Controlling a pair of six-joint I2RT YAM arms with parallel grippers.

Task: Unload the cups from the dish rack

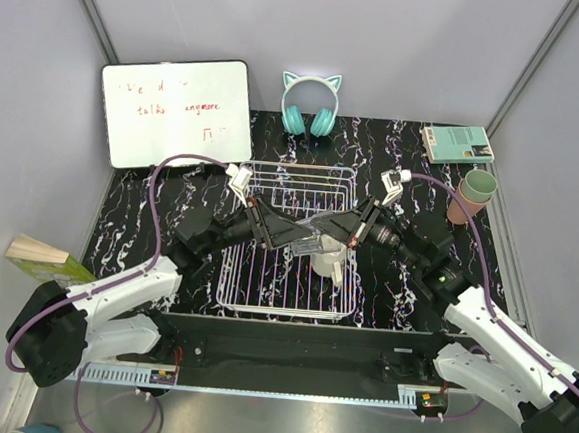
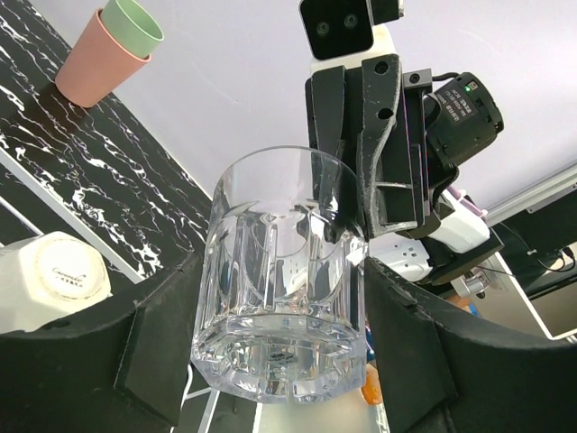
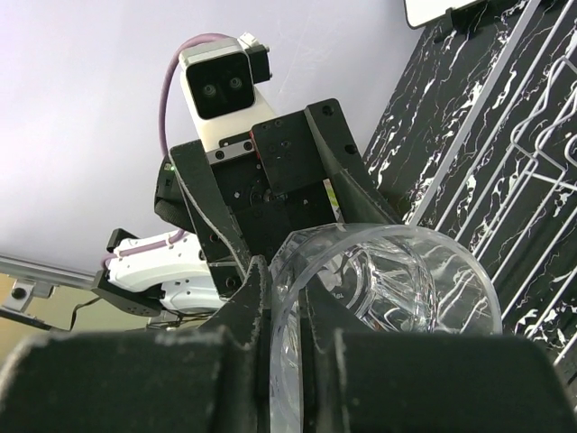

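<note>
The bare tabletop beside the salmon-pink cup is to the right of my right gripper in the top view. I need to swing there, tip the glass so its base points down, lower it and release it.
Both grippers hold the clear glass [image 1: 314, 242] above the white wire dish rack [image 1: 286, 288]. My left gripper [image 1: 301, 236] is shut across its thick base, seen in the left wrist view [image 2: 284, 280]. My right gripper [image 1: 336, 234] pinches the glass's rim wall [image 3: 388, 289], one finger inside and one outside. The cream-white mug [image 1: 327, 264] lies in the rack below them; it also shows bottom-up in the left wrist view [image 2: 56, 278]. A sage-green cup [image 1: 480, 183] is nested in a salmon-pink cup [image 1: 462, 209] at the table's right edge. A light blue cup is in view.
A whiteboard [image 1: 175, 112] leans at the back left, teal cat-ear headphones [image 1: 310, 104] stand at the back middle, and a mint-green book [image 1: 458, 145] lies at the back right. A green book with yellowed pages [image 1: 47, 259] sits at the left edge. Grey walls enclose the table.
</note>
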